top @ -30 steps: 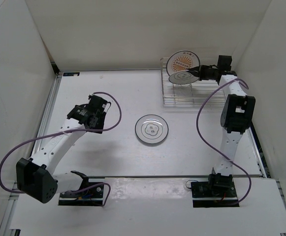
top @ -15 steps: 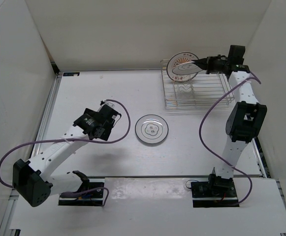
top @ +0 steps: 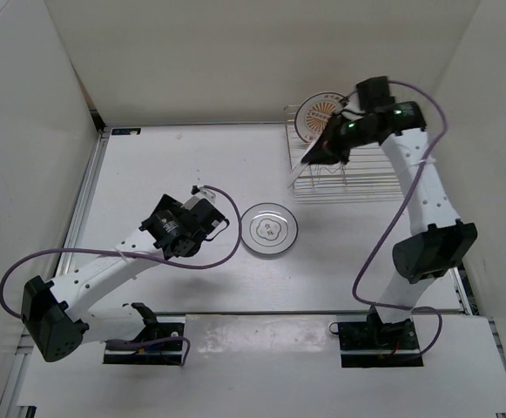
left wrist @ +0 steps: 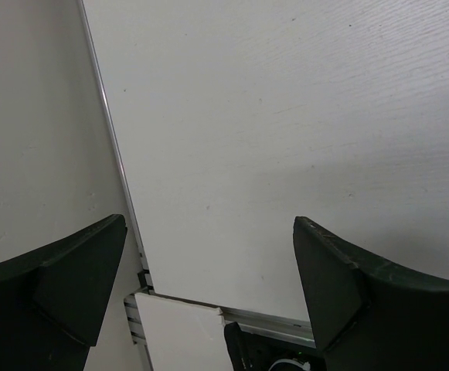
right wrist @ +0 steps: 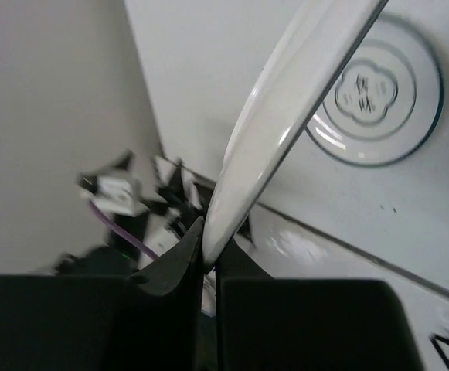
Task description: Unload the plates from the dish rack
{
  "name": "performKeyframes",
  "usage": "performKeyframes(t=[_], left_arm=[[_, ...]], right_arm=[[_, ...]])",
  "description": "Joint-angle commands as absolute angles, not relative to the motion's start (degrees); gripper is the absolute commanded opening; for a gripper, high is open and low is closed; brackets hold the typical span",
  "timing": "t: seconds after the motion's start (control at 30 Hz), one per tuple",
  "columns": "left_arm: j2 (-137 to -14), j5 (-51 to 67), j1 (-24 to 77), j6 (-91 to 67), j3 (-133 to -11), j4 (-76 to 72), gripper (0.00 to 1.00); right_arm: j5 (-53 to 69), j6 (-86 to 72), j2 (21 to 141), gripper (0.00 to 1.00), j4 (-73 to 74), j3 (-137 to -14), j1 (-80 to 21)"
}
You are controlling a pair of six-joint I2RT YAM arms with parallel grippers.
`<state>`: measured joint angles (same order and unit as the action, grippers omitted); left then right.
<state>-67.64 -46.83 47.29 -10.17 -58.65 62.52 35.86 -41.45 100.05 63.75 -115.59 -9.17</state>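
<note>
The flat plate (top: pixel 270 230) (right wrist: pixel 369 94) lies below the white plate, to its left in the top view. My right gripper needs to move back and down over it next and release the white plate's rim.
My right gripper (top: pixel 333 139) is shut on the rim of a white plate (top: pixel 307 160) and holds it edge-on in the air over the left end of the dish rack (top: pixel 366 171). In the right wrist view the plate (right wrist: pixel 286 100) rises from between my fingers (right wrist: pixel 179 259). The orange sunburst plate (top: pixel 315 112) stands upright in the rack. Another white plate with a flower outline (top: pixel 268 229) lies flat on the table and also shows in the right wrist view (right wrist: pixel 375 93). My left gripper (top: pixel 193 230) is open and empty, left of that plate; its view (left wrist: pixel 209 263) shows the table, the wall, the rail and part of an arm base.
White walls close in the table on the left, back and right. A raised white board (top: pixel 261 348) covers the near edge between the arm bases. A metal rail (top: pixel 85 200) runs along the left side. Purple cables loop beside both arms.
My right arm has lifted the white plate out of the rack and swung it left, now tilted edge-on. My left arm has reached right, toward the plate on the table.
</note>
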Motion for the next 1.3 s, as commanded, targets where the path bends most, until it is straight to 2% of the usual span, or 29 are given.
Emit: performKeyframes(t=[0.0, 0.1, 0.2, 0.43, 0.63, 0.93, 1.27], left_arm=[[-66.4, -49.9, 47.8, -11.7, -59.7, 63.2, 1.00], [-66.6, -50.8, 48.1, -12.1, -60.0, 63.2, 1.00], [-66.7, -51.8, 48.7, -12.3, -59.9, 63.5, 1.00], [-66.5, -53.2, 50.8, -12.4, -59.9, 64.4, 1.00], [-65.0, -54.6, 51.4, -13.3, -59.2, 66.0, 1.00], [-63.4, -55.7, 54.4, -17.2, -57.6, 69.2, 1.00], [-61.1, -55.6, 55.5, -18.5, -55.3, 69.9, 1.00]], right_arm=[[25.5, -26.6, 101.1, 0.00, 74.6, -116.3, -18.9], [16.9, -23.3, 104.6, 0.00, 86.0, -125.5, -29.1], [7.0, -22.8, 112.1, 0.00, 93.1, -133.3, -33.5], [-8.4, -18.9, 117.9, 0.00, 94.8, -129.9, -44.3], [-17.0, -15.7, 117.4, 0.00, 94.7, -126.5, -48.0], [-21.7, -15.6, 118.7, 0.00, 94.7, -115.4, -52.4], [-19.8, -15.0, 125.9, 0.00, 94.7, -119.6, -56.0]])
